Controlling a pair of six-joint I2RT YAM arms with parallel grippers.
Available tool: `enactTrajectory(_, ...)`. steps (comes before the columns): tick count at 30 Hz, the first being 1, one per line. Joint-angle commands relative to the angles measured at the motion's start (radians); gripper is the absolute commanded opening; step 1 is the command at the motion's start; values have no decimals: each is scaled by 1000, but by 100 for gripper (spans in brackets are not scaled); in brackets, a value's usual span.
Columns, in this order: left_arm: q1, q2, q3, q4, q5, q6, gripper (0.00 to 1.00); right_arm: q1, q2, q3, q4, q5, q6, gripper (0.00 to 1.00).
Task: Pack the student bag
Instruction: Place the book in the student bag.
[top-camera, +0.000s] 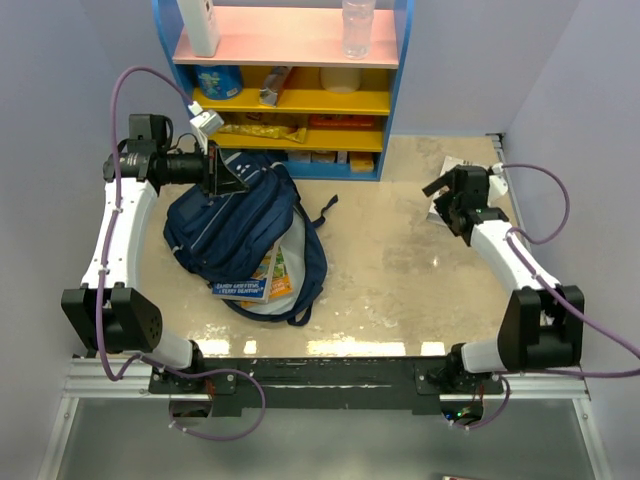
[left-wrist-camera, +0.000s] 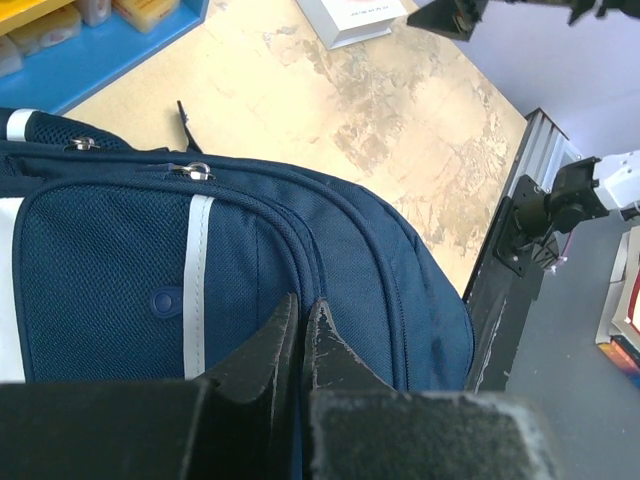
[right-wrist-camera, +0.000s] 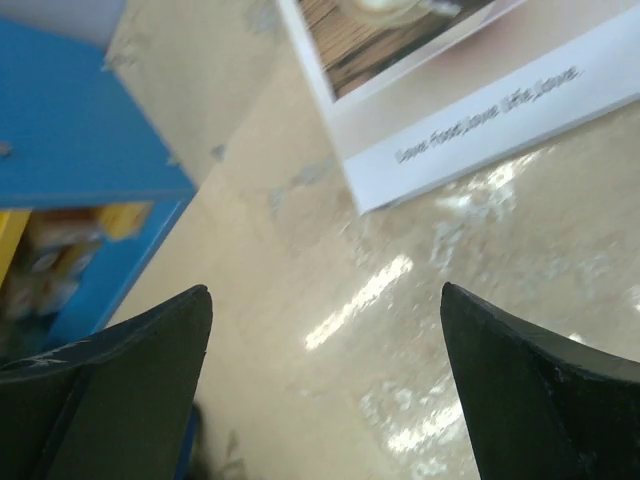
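Observation:
My right gripper swings to the right in the overhead view next, onto the white book's edge away from the shelf (top-camera: 491, 189), since its fingers span bare table.
The student bag (top-camera: 235, 225) is a navy backpack lying at the left of the table, its mouth open toward the front. Colourful books (top-camera: 258, 283) stick out of the mouth. My left gripper (top-camera: 232, 176) is at the bag's far top edge. In the left wrist view its jaws (left-wrist-camera: 303, 300) are closed to a thin slit with blue fabric in it, over the striped front pocket (left-wrist-camera: 200, 280). My right gripper (top-camera: 438, 188) is open and empty low over the table at the far right; the right wrist view shows bare table between its fingers (right-wrist-camera: 325, 290).
A white book (right-wrist-camera: 470, 100) lies just beyond the right gripper; it also shows in the left wrist view (left-wrist-camera: 355, 18). A blue shelf unit (top-camera: 290, 100) with snacks and bottles stands at the back. The bag's straps (top-camera: 318, 215) trail to the right.

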Motion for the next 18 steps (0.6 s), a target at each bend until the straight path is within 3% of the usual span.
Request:
enactTrajectory(1,0,-18,61,31,153,27,0,-141,79,116,-37,106,-114,99)
enactTrajectory(10,-2,18,33,28,180,84,0,-345,158,79,49,76,-120,93)
enactTrajectory(18,-2,60,49,-24,183,162,0,-402,242,-8,157,-60,-64,83)
